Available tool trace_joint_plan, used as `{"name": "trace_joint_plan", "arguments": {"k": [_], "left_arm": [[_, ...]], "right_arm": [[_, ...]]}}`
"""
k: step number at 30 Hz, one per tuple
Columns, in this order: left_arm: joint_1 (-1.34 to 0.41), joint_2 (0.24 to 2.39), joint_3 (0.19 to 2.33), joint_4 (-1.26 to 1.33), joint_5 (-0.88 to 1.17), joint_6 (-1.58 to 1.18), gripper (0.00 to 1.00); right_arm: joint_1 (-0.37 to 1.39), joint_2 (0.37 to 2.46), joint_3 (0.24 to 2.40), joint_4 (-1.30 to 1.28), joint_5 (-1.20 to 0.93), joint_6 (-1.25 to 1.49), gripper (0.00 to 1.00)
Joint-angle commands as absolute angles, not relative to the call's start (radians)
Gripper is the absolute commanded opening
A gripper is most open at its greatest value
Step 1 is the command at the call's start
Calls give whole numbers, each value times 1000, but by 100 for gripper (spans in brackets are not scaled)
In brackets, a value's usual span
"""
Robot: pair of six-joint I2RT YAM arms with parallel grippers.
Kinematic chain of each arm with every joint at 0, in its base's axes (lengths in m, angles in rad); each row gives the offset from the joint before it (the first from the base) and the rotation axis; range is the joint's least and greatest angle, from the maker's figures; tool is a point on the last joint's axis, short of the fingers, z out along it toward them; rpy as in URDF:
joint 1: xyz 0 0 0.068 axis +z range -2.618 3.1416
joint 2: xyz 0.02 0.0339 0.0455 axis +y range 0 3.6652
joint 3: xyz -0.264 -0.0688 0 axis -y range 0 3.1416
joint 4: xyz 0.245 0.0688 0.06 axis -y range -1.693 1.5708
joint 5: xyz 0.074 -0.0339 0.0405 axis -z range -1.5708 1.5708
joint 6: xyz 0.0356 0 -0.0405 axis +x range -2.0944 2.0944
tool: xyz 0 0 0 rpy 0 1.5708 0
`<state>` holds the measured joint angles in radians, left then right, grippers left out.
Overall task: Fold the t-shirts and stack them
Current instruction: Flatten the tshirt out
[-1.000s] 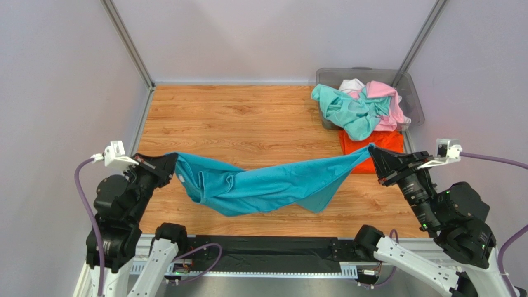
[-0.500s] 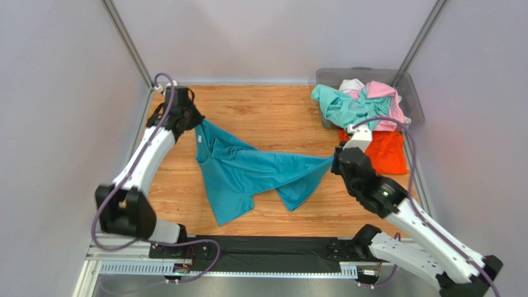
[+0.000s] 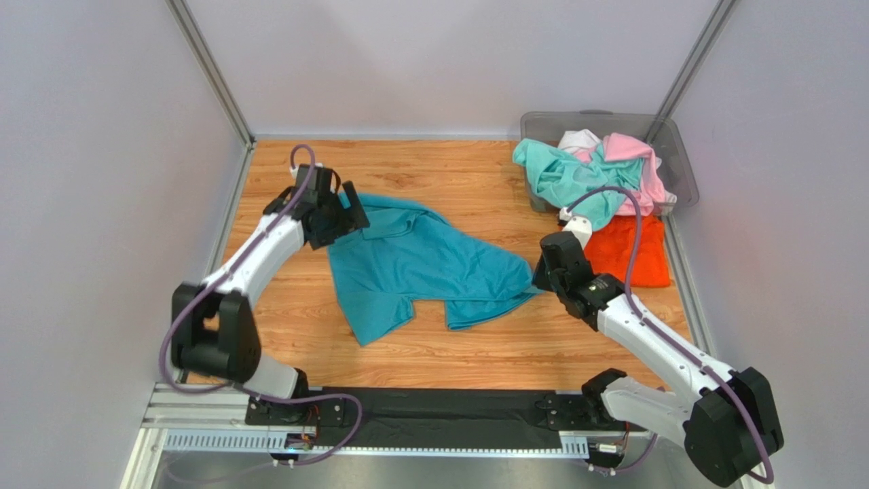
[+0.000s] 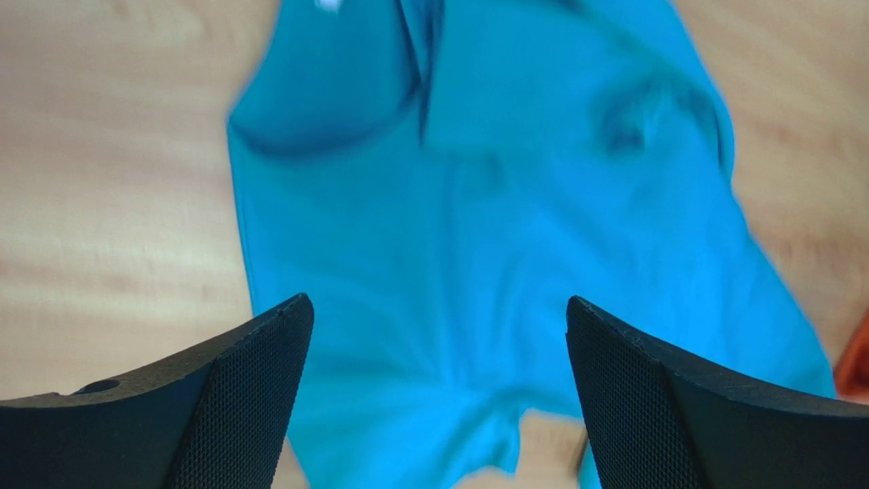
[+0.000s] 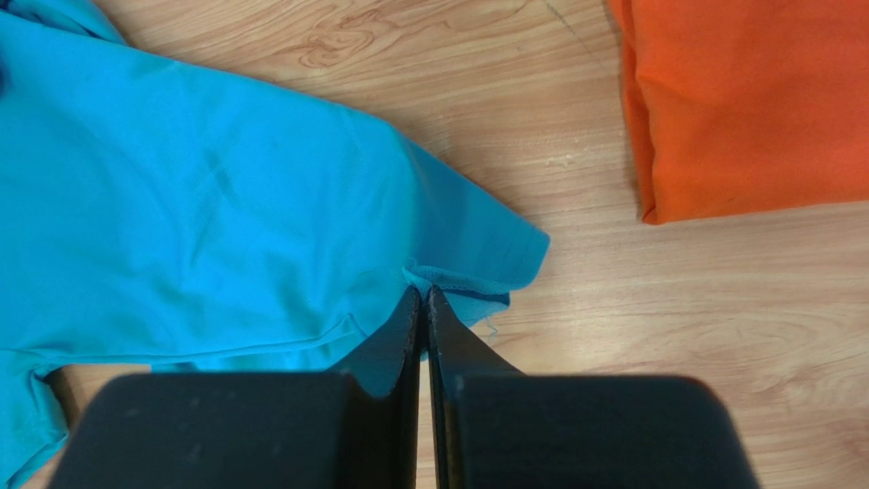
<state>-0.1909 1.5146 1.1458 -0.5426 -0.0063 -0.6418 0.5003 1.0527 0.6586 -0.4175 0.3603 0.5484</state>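
Next, my left gripper moves back and down onto the teal-blue t-shirt's near corner (image 3: 364, 338), below it toward my base, as my right gripper holds another corner.
The teal-blue t-shirt (image 3: 418, 267) lies spread and rumpled on the wooden table. My left gripper (image 3: 347, 214) hovers at its far-left edge, open, and touches nothing. In the left wrist view the left gripper (image 4: 437, 306) has its jaws wide apart, with the teal-blue t-shirt (image 4: 490, 204) blurred below them. My right gripper (image 3: 541, 277) is shut on the shirt's right corner. The right wrist view shows the right gripper (image 5: 423, 293) pinching the hem of the teal-blue t-shirt (image 5: 204, 204). A folded orange t-shirt (image 3: 630, 250) (image 5: 745, 102) lies just right of it.
A grey translucent bin (image 3: 681, 168) stands at the back right. Mint-green (image 3: 571, 183), pink (image 3: 634, 163) and white (image 3: 579, 140) t-shirts are piled in it and spill over its front. Grey walls close in the table's left, right and back sides.
My left gripper has opened and let go of the shirt, which has dropped from a stretched hang onto the table. The right gripper has sunk toward the table, still gripping its corner.
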Motion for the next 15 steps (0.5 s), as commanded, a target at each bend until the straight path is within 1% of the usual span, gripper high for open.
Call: {"name": "trace_joint_plan", "arguments": {"k": [1,3,4,5,6,8,10,13,15], "left_arm": [[-288,1243,925,-554,-27,-681,100],[-323,1148,809,-560,-37,-757,100],[-351,1062,757,-566,-43,-790,100],[-370,1019,653,-565,-52,-814,100],[-388,979,605,-566,-58,-871,100],[-437,895,502,-552,-11,-908,100],[-487,856,463,-558,-21,-933,100],[-515,861,434,-563,-31,-968,99],[-517,876,425,-548,-31,-979,95]], "right_arm": [[495,1000,603,-321,315,617,0],[495,982,580,-307,304,623,0],[495,977,577,-305,298,620,0],[495,973,574,-305,287,618,0],[495,968,568,-299,281,614,0],[494,963,549,-284,275,612,0],[494,962,542,-279,272,606,0],[495,960,535,-275,256,598,0],[494,959,529,-268,256,595,0]]}}
